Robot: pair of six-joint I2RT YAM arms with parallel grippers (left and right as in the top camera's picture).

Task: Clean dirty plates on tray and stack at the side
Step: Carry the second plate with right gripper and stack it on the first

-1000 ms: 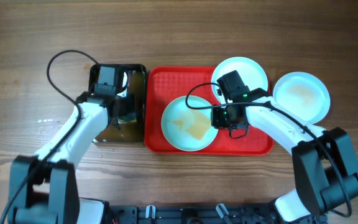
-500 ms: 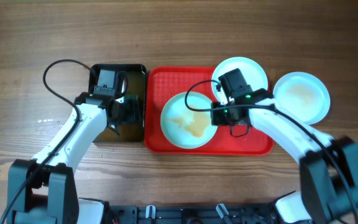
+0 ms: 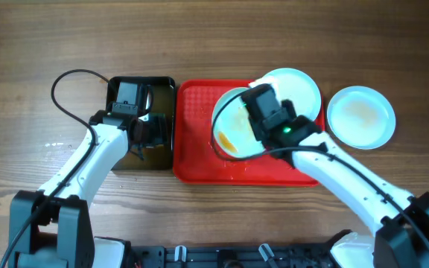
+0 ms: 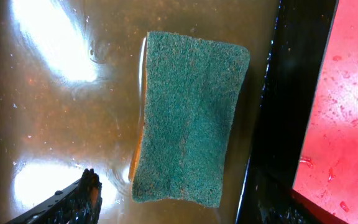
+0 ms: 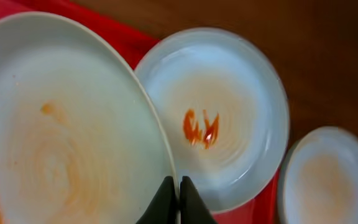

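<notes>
The right gripper swings to the right in the overhead view and lowers over the first plate (image 3: 361, 117) next, because that one already lies off the tray (image 3: 192, 149).
My right gripper (image 3: 253, 126) (image 5: 178, 186) is shut on the rim of a pale plate (image 3: 228, 119) (image 5: 61, 124) with orange smears and holds it tilted above the red tray (image 3: 192, 149). A second plate (image 3: 300, 85) (image 5: 219, 118) with an orange smear lies at the tray's back right corner. A third plate (image 3: 361, 117) (image 5: 328, 180) lies on the table right of the tray. My left gripper (image 4: 166, 205) is open over the black basin (image 3: 136, 160), just short of a green sponge (image 4: 188, 118) lying in brown water.
The black basin (image 4: 291, 93) stands against the tray's left edge (image 4: 347, 112). A black cable (image 3: 69, 78) loops over the table behind the left arm. Wet drops lie on the tray floor.
My right gripper has lifted the middle plate off the tray floor and tipped it up on edge, moving back and slightly right. The left arm has barely moved.
</notes>
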